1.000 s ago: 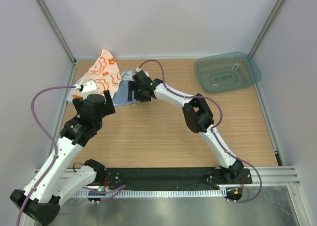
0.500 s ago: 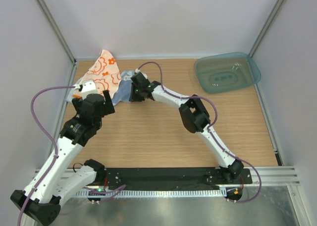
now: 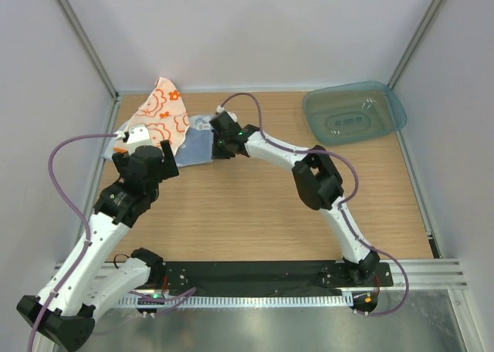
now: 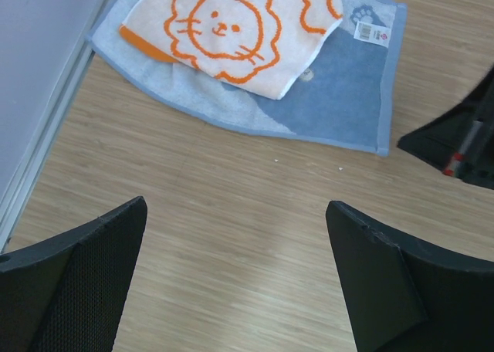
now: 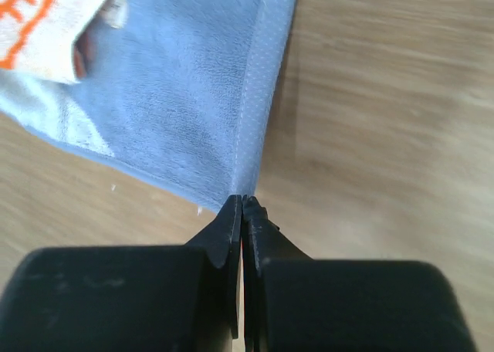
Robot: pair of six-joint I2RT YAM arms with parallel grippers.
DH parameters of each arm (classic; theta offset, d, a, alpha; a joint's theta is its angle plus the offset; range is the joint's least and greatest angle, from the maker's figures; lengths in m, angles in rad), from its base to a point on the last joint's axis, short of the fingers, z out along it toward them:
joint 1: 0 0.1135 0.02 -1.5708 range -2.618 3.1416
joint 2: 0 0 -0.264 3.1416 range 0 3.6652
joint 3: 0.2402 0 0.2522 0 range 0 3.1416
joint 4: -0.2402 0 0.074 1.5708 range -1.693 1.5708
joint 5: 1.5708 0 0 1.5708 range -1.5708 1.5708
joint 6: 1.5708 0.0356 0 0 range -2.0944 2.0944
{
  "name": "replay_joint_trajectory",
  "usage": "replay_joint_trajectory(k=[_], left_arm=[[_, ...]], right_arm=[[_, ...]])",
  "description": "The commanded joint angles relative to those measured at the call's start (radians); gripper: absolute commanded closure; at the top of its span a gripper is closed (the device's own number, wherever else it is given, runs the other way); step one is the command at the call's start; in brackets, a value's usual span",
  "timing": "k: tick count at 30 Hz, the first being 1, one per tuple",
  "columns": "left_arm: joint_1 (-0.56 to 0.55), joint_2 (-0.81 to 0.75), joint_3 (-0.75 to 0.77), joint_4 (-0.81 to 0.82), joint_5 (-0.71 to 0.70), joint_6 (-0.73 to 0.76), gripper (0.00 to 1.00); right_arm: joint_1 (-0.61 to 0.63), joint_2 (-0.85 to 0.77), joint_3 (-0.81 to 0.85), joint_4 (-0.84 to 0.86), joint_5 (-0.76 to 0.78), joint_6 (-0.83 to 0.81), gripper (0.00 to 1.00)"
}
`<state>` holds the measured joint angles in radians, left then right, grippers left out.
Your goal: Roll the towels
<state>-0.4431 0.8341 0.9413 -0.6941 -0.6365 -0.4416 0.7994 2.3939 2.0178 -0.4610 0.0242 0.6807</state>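
The blue towel's near corner, flat near the gripper's fingers, is already free and should stay in place next as my right gripper moves away to the right in the top view.
The white towel (image 3: 158,113) with orange lion prints lies at the back left, partly over the light blue towel (image 3: 194,143). In the left wrist view the white towel (image 4: 231,28) covers the upper left of the blue towel (image 4: 340,97). My right gripper (image 5: 243,201) is shut just beside the near right corner of the blue towel (image 5: 193,82), holding nothing, and the towel's stitched hem lies flat on the table. From above, the right gripper (image 3: 217,154) sits at that corner. My left gripper (image 4: 235,213) hovers open over bare wood in front of both towels, holding nothing; from above the left gripper (image 3: 158,155) is at the towels' near left edge.
A translucent teal tray (image 3: 353,113) sits at the back right. The side wall and its metal rail (image 4: 38,136) run close along the left of the towels. Wooden tabletop (image 3: 255,205) stretches between the two arms.
My right gripper has gone from open to shut at the blue towel's corner and shifted slightly right, and is now clear of the towel. The left arm has not moved.
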Motion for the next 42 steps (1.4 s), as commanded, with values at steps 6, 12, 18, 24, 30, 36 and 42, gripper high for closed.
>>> replay_joint_trajectory(k=[6,12,18,24,30,36,42], left_arm=[[0.006,0.014,0.016,-0.010,-0.043,-0.013,0.00],[0.006,0.049,0.028,-0.030,-0.035,-0.022,0.00],[0.006,0.146,0.085,-0.038,-0.020,-0.042,0.00],[0.009,0.275,0.191,-0.019,-0.025,-0.026,0.00],[0.059,0.460,0.255,-0.018,0.034,-0.037,0.00],[0.115,0.470,0.254,-0.009,0.087,-0.003,0.00],[0.121,0.442,0.198,0.025,0.127,-0.019,0.00]], right_arm=[[0.004,-0.514,-0.404,0.081,0.101,-0.049,0.99],[-0.009,-0.907,-0.905,0.097,0.197,0.017,0.99],[-0.009,-0.987,-1.025,0.076,0.142,0.010,0.92],[-0.009,-0.762,-0.793,0.076,0.039,-0.059,0.33],[-0.011,-0.432,-0.493,0.048,-0.003,-0.076,0.15],[-0.005,-0.164,-0.199,0.015,-0.093,-0.030,0.15],[0.026,0.030,-0.033,0.001,-0.109,0.014,0.16]])
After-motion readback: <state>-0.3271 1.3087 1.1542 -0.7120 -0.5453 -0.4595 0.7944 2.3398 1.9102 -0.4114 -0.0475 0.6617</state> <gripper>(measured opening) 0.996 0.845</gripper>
